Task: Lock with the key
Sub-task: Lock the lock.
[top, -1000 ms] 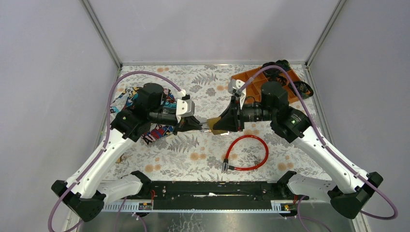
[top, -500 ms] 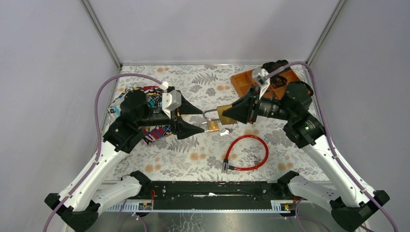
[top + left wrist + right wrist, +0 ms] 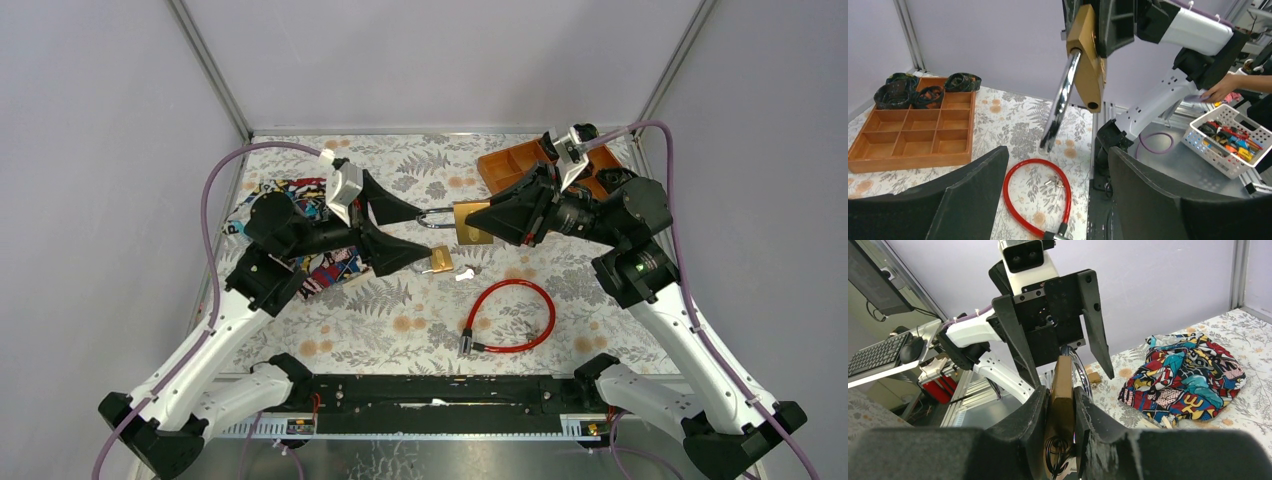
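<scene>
My left gripper moves toward the padlock next and closes on the curved end of the chrome shackle (image 3: 433, 220) (image 3: 1047, 142).
My right gripper (image 3: 488, 222) is shut on the body of a large brass padlock (image 3: 468, 222), holding it above the table. Its chrome shackle (image 3: 433, 220) is swung open and points at my left gripper (image 3: 424, 240). In the left wrist view the padlock (image 3: 1088, 55) hangs in front of that gripper (image 3: 1058, 152), which is open with nothing between its fingers. In the right wrist view the padlock (image 3: 1062, 385) is clamped between both pads. A smaller brass lock (image 3: 440, 263) and what looks like a small pale key (image 3: 465, 273) lie on the table below.
A red cable lock (image 3: 512, 315) lies looped on the near middle of the table, with small keys (image 3: 1052, 182) inside its loop. A wooden divided tray (image 3: 515, 165) holding black rings sits far right. A colourful cloth (image 3: 300, 230) lies far left under my left arm.
My left gripper has opened from shut and pulled back to the left. My right gripper has lifted the large padlock up and toward the far right.
</scene>
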Available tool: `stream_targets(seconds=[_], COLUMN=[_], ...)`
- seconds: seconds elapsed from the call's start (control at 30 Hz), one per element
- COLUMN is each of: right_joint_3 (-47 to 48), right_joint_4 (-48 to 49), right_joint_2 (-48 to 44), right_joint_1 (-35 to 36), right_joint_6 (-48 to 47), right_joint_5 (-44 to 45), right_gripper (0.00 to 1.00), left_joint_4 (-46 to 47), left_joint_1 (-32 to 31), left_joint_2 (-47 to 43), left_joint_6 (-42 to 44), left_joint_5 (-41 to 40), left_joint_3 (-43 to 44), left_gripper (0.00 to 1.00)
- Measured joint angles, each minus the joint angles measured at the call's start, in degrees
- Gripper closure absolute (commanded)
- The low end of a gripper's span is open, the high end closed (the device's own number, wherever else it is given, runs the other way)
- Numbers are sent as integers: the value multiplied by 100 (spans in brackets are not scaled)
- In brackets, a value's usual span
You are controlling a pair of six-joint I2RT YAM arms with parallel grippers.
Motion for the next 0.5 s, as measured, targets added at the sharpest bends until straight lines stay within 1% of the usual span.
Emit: stream_targets(seconds=[0.07, 0.1, 0.13, 0.17, 0.2, 0.3, 0.4, 0.5], right_joint_3=[0, 2, 0, 0, 2, 2, 0, 0], right_joint_4=[44, 48, 46, 42, 39, 42, 46, 55], right_joint_2=[-2, -2, -2, -2, -2, -2, -2, -4], right_joint_1=[0, 0, 0, 0, 0, 0, 0, -4], right_joint_6=[59, 63, 70, 76, 79, 90, 111, 120], right_joint_5=[-28, -31, -28, -28, -31, -55, -114, -168], right_gripper=[100, 100, 100, 100, 100, 100, 100, 100], left_joint_4=[186, 280, 352, 435, 525, 791, 984, 1110], left_joint_1=[0, 0, 0, 0, 0, 0, -2, 2], left_joint_2=[59, 85, 103, 118, 136, 203, 275, 321], left_joint_6=[-133, -173, -197, -216, -229, -330, -446, -535], left_joint_5=[-35, -35, -33, -26, -15, 66, 214, 341], left_joint_3=[0, 0, 0, 0, 0, 7, 9, 9], left_gripper=[22, 26, 32, 39, 51, 79, 99, 100])
